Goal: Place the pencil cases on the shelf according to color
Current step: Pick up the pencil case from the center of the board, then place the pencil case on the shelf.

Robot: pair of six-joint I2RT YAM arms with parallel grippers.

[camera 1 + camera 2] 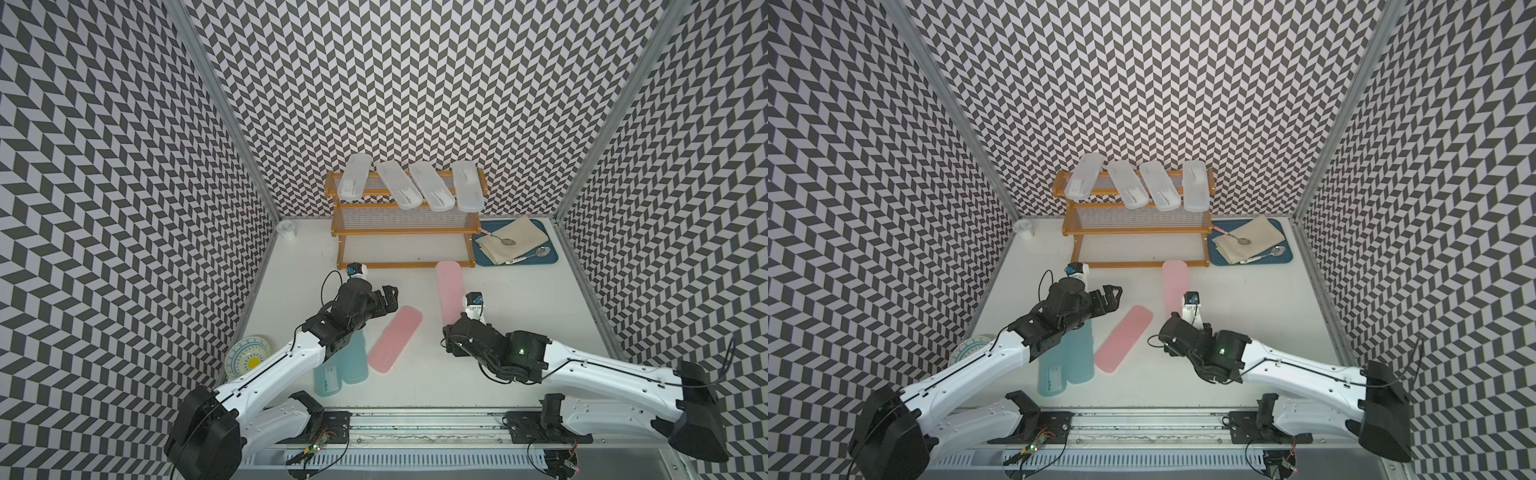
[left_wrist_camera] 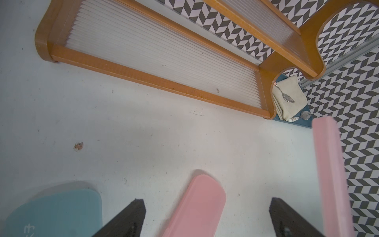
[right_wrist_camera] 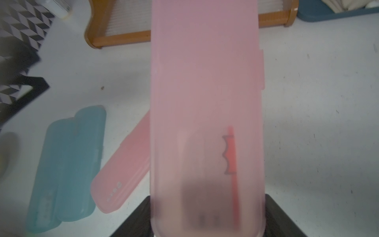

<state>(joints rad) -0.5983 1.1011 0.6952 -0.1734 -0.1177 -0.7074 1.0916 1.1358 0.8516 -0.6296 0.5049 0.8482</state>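
I will next carry the pink pencil case (image 1: 449, 286) outward and up with my right gripper onto the shelf's middle level (image 1: 436, 220) and release it there, because that level is empty.
Several frosted white pencil cases (image 1: 398, 183) lie side by side on the top tier of the shelf (image 1: 405, 264) in both top views. My right gripper (image 3: 207, 202) is shut on one end of a pink pencil case (image 1: 449, 286). That case is raised, and its far end points at the shelf's lowest tier. A second pink case (image 1: 395, 340) lies flat on the table, and in the left wrist view it (image 2: 196, 207) is seen below my open left gripper (image 2: 205, 202). Two teal cases (image 1: 351, 363) lie together, partly hidden under my left arm.
At the back right, beside the shelf, is a blue tray (image 1: 548, 261) with a beige cloth and two spoons. A small clear cup (image 1: 286, 230) stands at the back left. A patterned plate (image 1: 247, 357) leans at the table's left edge. Chevron walls close in three sides.
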